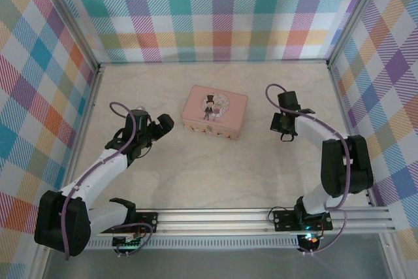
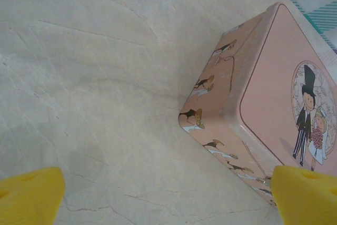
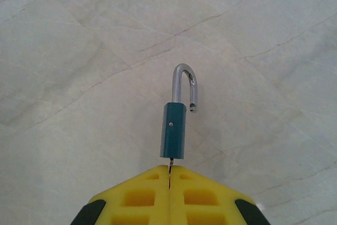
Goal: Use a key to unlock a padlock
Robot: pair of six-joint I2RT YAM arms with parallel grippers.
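The shackle (image 3: 184, 80) is open; my right gripper will next go down slightly toward the pink tin, onto the bare tabletop below it, and release the key.
A small padlock (image 3: 173, 130) with a teal body hangs just in front of my right gripper (image 3: 169, 175), above the table. Its silver shackle (image 3: 184, 80) stands swung open, one end free of the body. A thin key (image 3: 169, 166) runs from the lock's underside into the seam between my yellow pads, which are shut on it. In the top view the right gripper (image 1: 285, 129) sits to the right of the pink tin (image 1: 215, 112). My left gripper (image 1: 160, 125) stands open beside the tin's left corner (image 2: 210, 114), holding nothing.
The pink tin with a cartoon couple on its lid (image 2: 295, 104) lies mid-table between the arms. Plaid walls (image 1: 39, 83) enclose the table on the left, back and right. An aluminium rail (image 1: 261, 217) runs along the near edge.
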